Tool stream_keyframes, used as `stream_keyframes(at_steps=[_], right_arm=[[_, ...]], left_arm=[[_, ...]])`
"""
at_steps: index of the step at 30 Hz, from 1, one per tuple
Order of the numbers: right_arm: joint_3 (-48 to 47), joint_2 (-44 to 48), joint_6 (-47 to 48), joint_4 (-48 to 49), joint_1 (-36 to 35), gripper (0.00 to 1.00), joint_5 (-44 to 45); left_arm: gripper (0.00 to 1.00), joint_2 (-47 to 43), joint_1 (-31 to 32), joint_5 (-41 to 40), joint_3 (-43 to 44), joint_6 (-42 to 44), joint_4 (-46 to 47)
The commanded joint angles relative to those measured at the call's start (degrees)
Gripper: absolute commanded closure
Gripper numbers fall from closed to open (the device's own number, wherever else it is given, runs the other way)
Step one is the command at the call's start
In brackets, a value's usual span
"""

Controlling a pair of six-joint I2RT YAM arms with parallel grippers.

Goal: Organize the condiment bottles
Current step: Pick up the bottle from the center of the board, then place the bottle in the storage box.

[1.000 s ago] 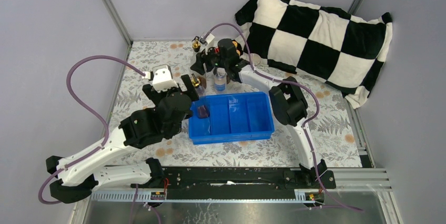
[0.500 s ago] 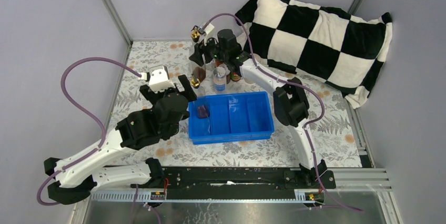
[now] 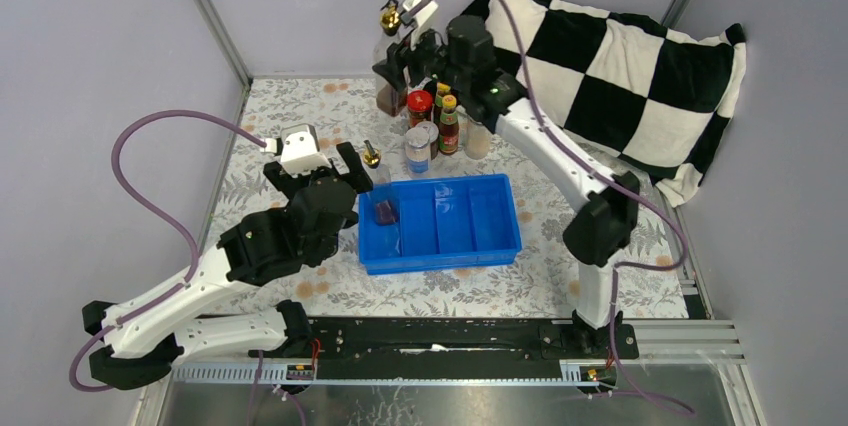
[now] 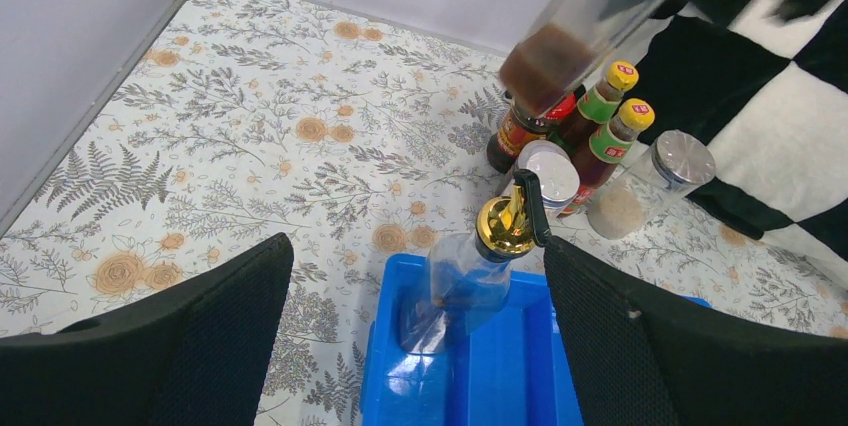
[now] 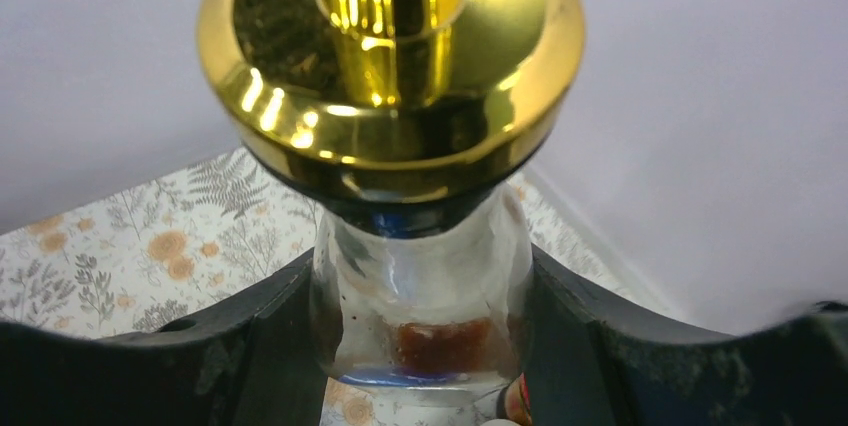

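Observation:
My right gripper moves back and down to the near end of the standing bottle's compartment next and releases there, since that end is still free.
My right gripper (image 3: 403,58) is shut on a tall clear gold-spouted bottle (image 3: 388,64) with brown liquid at its bottom, held high above the table's back; its neck (image 5: 420,286) sits between my fingers. A second gold-spouted bottle (image 4: 478,271) stands in the left compartment of the blue tray (image 3: 470,246). My left gripper (image 4: 420,346) hangs open just short of it, touching nothing. Behind the tray stand a red-lidded jar (image 3: 420,103), two yellow-capped sauce bottles (image 4: 605,111) and silver-lidded shakers (image 4: 655,181).
A black-and-white checked pillow (image 3: 610,66) lies at the back right, close to the bottle cluster. The tray's other compartments (image 3: 480,216) hold nothing. Grey walls close in the floral table (image 3: 300,116) on the left and back.
My right arm has lifted the gold-spouted bottle from table height beside the cluster to well above it. The left arm shifted slightly left, its jaws still open.

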State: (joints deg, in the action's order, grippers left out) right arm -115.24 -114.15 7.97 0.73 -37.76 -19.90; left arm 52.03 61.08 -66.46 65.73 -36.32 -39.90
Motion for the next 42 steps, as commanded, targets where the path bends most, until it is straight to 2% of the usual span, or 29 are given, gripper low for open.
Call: stream_keyframes(at_steps=[1, 8, 16, 22, 28, 33, 42], right_arm=[[-2.16, 11.79, 3.08, 0.51, -0.30, 0.69, 2.76], [7.78, 26.43, 5.56, -9.76, -0.30, 0.69, 7.56], [28.13, 45.98, 2.01, -16.93, -0.34, 0.69, 10.06], [41.59, 54.76, -1.41, -17.60, -0.30, 0.69, 5.41], [46.83, 54.63, -2.33, -14.96, -0.39, 0.69, -7.12], [50.00, 52.36, -3.98, -7.86, -2.47, 0.69, -15.26], [48.87, 44.90, -4.29, -1.27, -10.19, 0.69, -20.22]], left_arm=[[0.01, -0.14, 0.09, -1.74, 0.61, -0.24, 0.39], [0.01, 0.93, 0.09, -1.86, 2.82, 0.40, -0.44], [0.01, 3.05, 0.11, -1.10, 5.86, 1.67, -0.35], [0.01, 3.84, 0.09, -0.48, 6.71, 3.56, 1.43], [0.01, 3.99, 0.10, -0.08, 8.18, 4.50, 1.52], [0.01, 3.31, 0.10, -0.50, 8.05, 4.88, 1.60], [0.01, 2.43, 0.11, -1.23, 7.53, 7.22, 3.17]])
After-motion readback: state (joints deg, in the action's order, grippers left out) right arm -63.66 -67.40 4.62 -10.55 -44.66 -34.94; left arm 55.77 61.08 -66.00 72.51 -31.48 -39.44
